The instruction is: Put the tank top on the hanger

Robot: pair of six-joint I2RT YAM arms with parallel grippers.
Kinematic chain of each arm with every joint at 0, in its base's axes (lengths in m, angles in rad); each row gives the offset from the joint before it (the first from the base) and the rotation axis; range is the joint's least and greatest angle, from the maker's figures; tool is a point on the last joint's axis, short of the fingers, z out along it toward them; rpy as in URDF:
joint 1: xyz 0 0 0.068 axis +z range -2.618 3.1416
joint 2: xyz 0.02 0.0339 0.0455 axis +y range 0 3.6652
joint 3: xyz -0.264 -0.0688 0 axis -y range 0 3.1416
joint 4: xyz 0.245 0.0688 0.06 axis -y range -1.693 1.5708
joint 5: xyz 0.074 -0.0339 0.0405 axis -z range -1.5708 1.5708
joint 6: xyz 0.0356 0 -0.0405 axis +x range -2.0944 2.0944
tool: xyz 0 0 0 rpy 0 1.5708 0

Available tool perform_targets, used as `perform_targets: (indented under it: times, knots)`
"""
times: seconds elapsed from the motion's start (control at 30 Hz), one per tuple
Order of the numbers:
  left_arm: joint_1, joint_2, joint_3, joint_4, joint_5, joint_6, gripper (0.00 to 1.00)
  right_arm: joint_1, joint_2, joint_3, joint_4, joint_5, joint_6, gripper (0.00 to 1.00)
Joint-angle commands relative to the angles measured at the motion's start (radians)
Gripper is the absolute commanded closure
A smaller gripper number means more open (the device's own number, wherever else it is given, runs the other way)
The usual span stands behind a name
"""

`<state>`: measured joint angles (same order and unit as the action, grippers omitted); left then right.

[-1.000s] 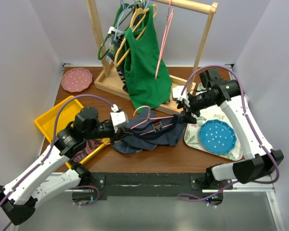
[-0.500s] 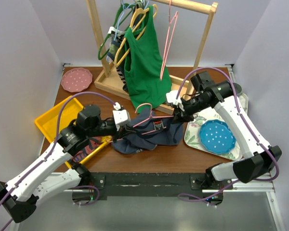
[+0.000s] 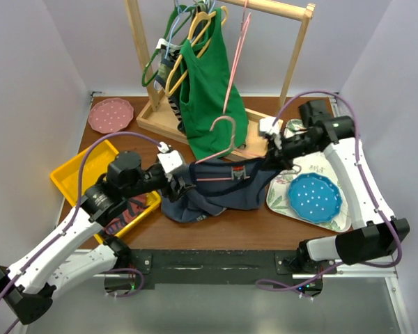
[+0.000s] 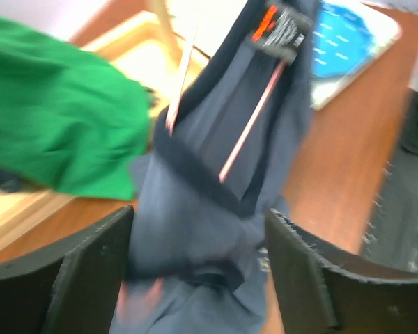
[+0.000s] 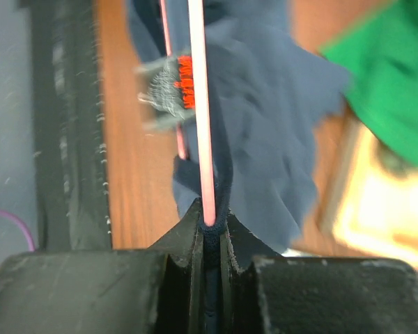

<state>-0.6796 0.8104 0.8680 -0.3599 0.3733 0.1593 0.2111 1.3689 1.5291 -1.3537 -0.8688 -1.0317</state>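
Observation:
My right gripper should next move up and outward to seat the hanger's hook on the rack's bare bar end (image 3: pixel 285 9), above and outward of it, and release.
The dark navy tank top (image 3: pixel 219 193) lies bunched mid-table with the pink hanger (image 3: pixel 225 132) threaded inside it, hook standing up above the cloth. My right gripper (image 3: pixel 275 156) is shut on the top's right edge together with the hanger's wire end. The right wrist view shows the hanger (image 5: pixel 198 104) and the tank top (image 5: pixel 265 104) hem pinched in my right gripper (image 5: pixel 209 224). My left gripper (image 3: pixel 184 185) is open at the top's left side. In its wrist view the tank top (image 4: pixel 216 229) and hanger (image 4: pixel 254 118) lie between the spread fingers of my left gripper (image 4: pixel 198 278).
A wooden rack (image 3: pixel 292 59) at the back holds a green tank top (image 3: pixel 209 97), coloured hangers and another pink hanger (image 3: pixel 238 56). A yellow tray (image 3: pixel 70 177) sits left and a pink plate (image 3: pixel 110 115) back left. A blue plate (image 3: pixel 313 198) rests on a white tray (image 3: pixel 282 203) at right.
My left gripper has opened and let go of the cloth. My right gripper has shut on the top's edge and hanger end, and the hook now stands upright.

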Motion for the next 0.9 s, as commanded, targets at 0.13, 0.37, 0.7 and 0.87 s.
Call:
perform_targets:
  times: [0.13,0.37,0.7,0.87]
  knots:
    - [0.006,-0.071,-0.032,0.058,-0.385,0.006,0.07,-0.21,-0.108,-0.038,0.007,0.017,0.195,1.0]
    - [0.006,-0.181,-0.113,0.082,-0.514,-0.026,0.05,-0.242,-0.156,0.058,0.254,0.196,0.526,1.0]
    - [0.006,-0.358,-0.228,0.059,-0.524,-0.087,0.05,-0.242,-0.108,0.196,0.294,0.427,0.653,1.0]
    - [0.006,-0.378,-0.244,0.058,-0.524,-0.11,0.05,-0.239,-0.11,0.252,0.376,0.516,0.74,1.0]
